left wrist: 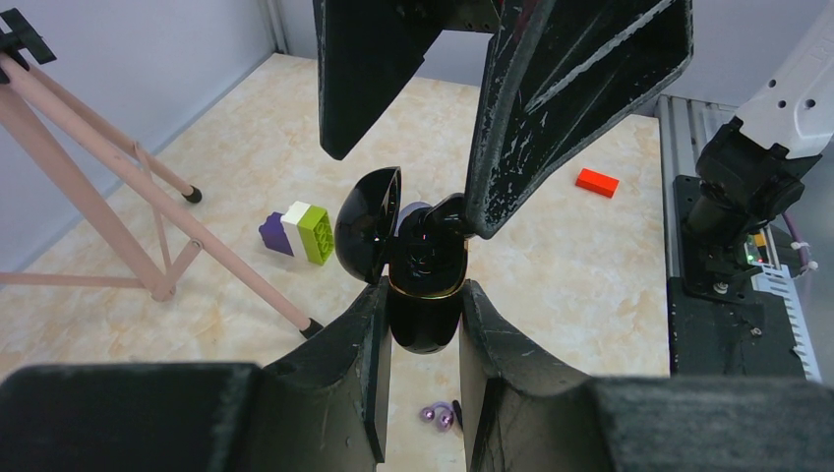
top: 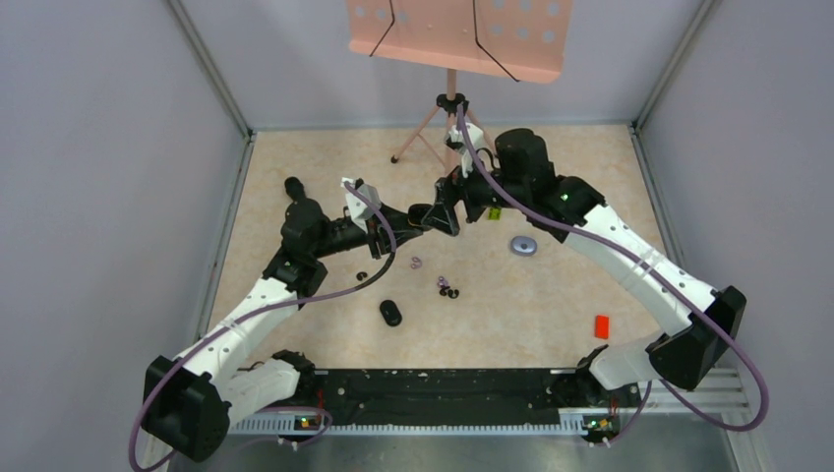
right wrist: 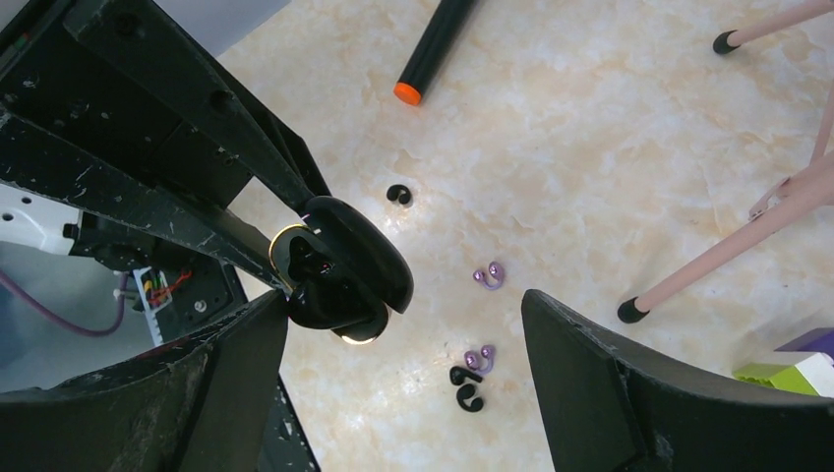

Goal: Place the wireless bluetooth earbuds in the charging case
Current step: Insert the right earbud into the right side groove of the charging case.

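Observation:
The robot's right gripper will swing away from the held case and move down over the cluster of earbuds on the tabletop, because those earbuds are still outside the case.
My left gripper (top: 421, 219) (left wrist: 424, 295) is shut on a glossy black charging case (left wrist: 425, 315), held above the table with its lid (left wrist: 366, 228) hinged open. A pale purple shape shows just past it, on the table. My right gripper (top: 446, 214) (right wrist: 405, 300) is open, facing the left one, and one of its fingers (left wrist: 551, 108) touches the case's rim. The case also shows in the right wrist view (right wrist: 344, 265). On the table below lie two purple earbuds (right wrist: 489, 276) (right wrist: 480, 359), a pair of black earbuds (right wrist: 466, 385) and one black earbud farther off (right wrist: 398, 194).
A closed black case (top: 391, 313) and a grey-blue case (top: 523, 246) lie on the table. There is a green-and-purple block (left wrist: 300, 231), a red block (top: 602, 325), a black marker with an orange end (right wrist: 433, 49) and a pink music stand's tripod (top: 447, 123).

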Controlling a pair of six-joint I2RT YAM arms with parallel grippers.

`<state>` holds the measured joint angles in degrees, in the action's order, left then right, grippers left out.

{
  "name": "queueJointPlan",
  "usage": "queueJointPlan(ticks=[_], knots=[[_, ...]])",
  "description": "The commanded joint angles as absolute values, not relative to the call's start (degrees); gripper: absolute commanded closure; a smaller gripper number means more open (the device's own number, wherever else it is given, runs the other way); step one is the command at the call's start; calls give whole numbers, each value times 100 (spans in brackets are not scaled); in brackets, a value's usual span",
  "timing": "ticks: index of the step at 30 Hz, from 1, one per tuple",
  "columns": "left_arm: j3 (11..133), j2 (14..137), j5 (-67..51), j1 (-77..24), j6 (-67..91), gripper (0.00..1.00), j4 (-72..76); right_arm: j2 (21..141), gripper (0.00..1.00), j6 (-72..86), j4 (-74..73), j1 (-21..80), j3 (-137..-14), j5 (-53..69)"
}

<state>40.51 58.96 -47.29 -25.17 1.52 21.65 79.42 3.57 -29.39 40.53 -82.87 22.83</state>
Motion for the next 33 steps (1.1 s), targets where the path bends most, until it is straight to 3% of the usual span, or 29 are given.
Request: queueJointPlan(ticks=[1, 33], knots=[[4306, 5730, -4842, -2529, 114, 100, 2307, 7981, 14, 483, -2861, 3895, -8290, 2400], [4219, 5666, -4799, -2524, 97, 100, 2379, 8053, 16, 669, -2907, 3620, -8260, 2701]])
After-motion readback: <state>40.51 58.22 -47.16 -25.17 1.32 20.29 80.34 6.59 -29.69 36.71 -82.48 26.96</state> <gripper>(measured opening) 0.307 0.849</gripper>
